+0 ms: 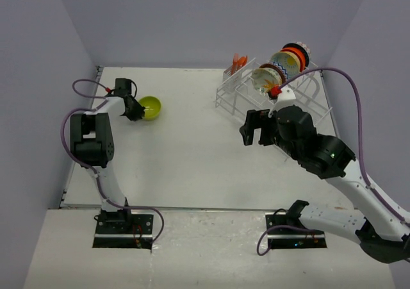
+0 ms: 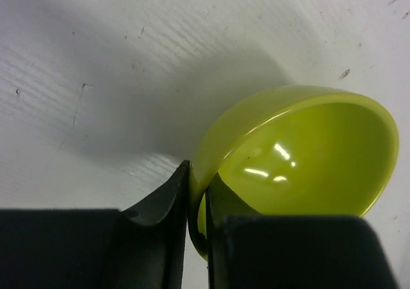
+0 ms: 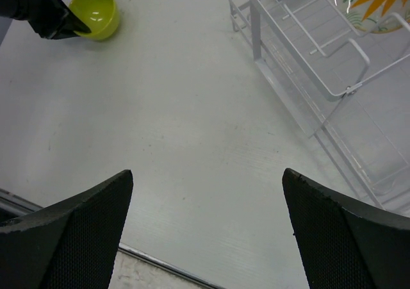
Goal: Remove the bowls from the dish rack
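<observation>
The right gripper moves outward to the white floral bowl next, the first in the row, and turns its open fingers onto that bowl's rim (image 1: 275, 72).
The lime green bowl (image 1: 151, 107) is at the far left of the table, its near rim pinched between the fingers of my left gripper (image 1: 136, 109). In the left wrist view the gripper (image 2: 198, 173) is shut on the bowl's wall (image 2: 307, 154), and the bowl is tilted close to the table. The white dish rack (image 1: 234, 91) stands at the back right and holds several bowls on edge: a white floral one (image 1: 264, 77), a yellow-centred one (image 1: 285, 61) and an orange-red one (image 1: 296, 53). My right gripper (image 1: 253, 127) hangs open and empty in front of the rack (image 3: 307, 58).
Orange utensils (image 1: 239, 61) stand in the rack's corner basket. The right wrist view shows bare table under my right gripper (image 3: 208, 173), the table's near edge (image 3: 160, 263), the green bowl (image 3: 96, 10) and the floral bowl (image 3: 371, 0).
</observation>
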